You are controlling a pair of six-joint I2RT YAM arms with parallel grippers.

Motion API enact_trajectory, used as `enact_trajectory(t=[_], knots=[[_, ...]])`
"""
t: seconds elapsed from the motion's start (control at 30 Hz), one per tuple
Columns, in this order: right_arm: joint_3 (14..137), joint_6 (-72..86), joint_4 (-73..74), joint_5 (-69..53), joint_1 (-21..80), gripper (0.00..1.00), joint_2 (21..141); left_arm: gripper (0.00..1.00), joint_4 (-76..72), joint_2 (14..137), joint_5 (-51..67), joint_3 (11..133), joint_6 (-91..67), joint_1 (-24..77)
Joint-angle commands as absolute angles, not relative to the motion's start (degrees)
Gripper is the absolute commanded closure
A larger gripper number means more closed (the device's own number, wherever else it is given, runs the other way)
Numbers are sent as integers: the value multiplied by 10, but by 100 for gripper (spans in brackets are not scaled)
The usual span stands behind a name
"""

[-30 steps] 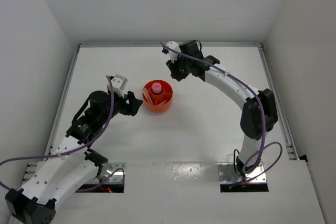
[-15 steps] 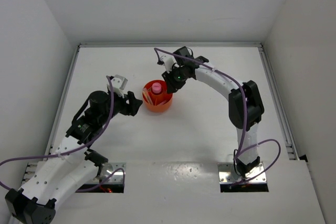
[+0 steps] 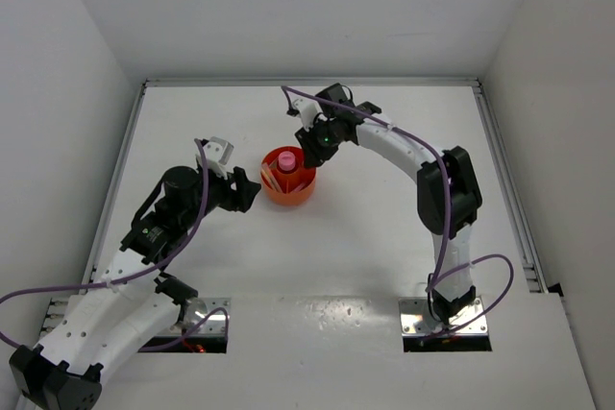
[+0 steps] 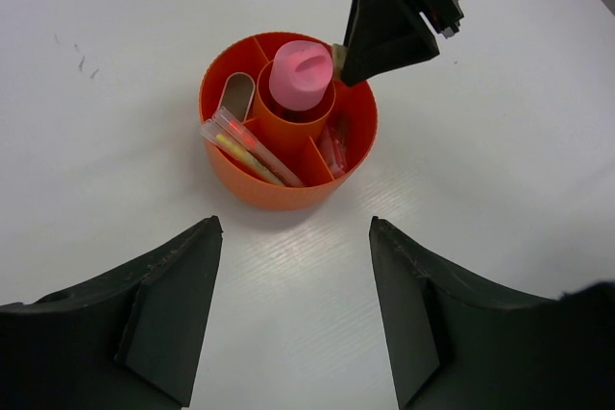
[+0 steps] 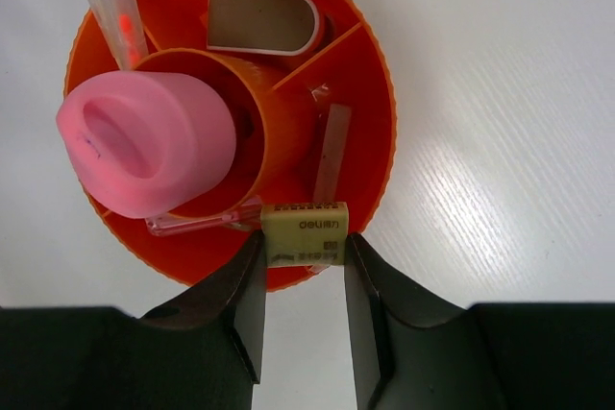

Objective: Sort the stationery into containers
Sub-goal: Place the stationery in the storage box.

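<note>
The bottom of the tub's outer section is open beside the pale piece, so I should next move my right gripper slightly outward over that open spot and release the beige block (image 5: 306, 230).
The round orange tub (image 3: 288, 197) stands mid-table, also in the left wrist view (image 4: 279, 194) and the right wrist view (image 5: 381, 74). A pink capsule (image 5: 144, 141) stands in its central cup. Clear-pink sticks (image 4: 250, 146) and a tan rounded piece (image 5: 264, 23) lie in the outer compartments. My right gripper (image 5: 304, 245) hangs over the tub's rim, shut on a small beige block (image 5: 306, 230). My left gripper (image 4: 296, 228) is open and empty, a short way from the tub's left side (image 3: 248, 189).
The right arm (image 3: 423, 156) arches from the right base over to the tub. Raised rails edge the white table (image 3: 384, 237) at left, back and right. White walls close in the workspace.
The right arm swung forward and down to the tub's rim with the beige block, then slowed. The left arm has not moved.
</note>
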State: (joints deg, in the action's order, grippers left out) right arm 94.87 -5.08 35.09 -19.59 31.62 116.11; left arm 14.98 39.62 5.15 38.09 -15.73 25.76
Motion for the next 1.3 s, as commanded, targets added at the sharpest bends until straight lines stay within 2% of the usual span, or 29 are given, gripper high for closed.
enact_trajectory(t=[0.0,0.27,0.5,0.8,0.9,1.0,1.27], knots=[[972,-42,309,-188,315,99,1165,31,142,389,58,397,-158,253],[972,-37,280,-155,315,98,1165,31,142,389,58,397,-158,253],[972,-43,279,-149,320,85,1177,31,142,389,58,397,-158,253],[991,-43,290,-149,325,74,1195,31,142,389,58,397,-158,253],[997,-43,290,-155,325,63,1201,31,142,389,58,397,-158,253],[997,-43,290,-155,325,57,1201,31,142,389,58,397,-158,253],[997,-43,290,-155,325,52,1190,31,142,395,58,397,-158,253]])
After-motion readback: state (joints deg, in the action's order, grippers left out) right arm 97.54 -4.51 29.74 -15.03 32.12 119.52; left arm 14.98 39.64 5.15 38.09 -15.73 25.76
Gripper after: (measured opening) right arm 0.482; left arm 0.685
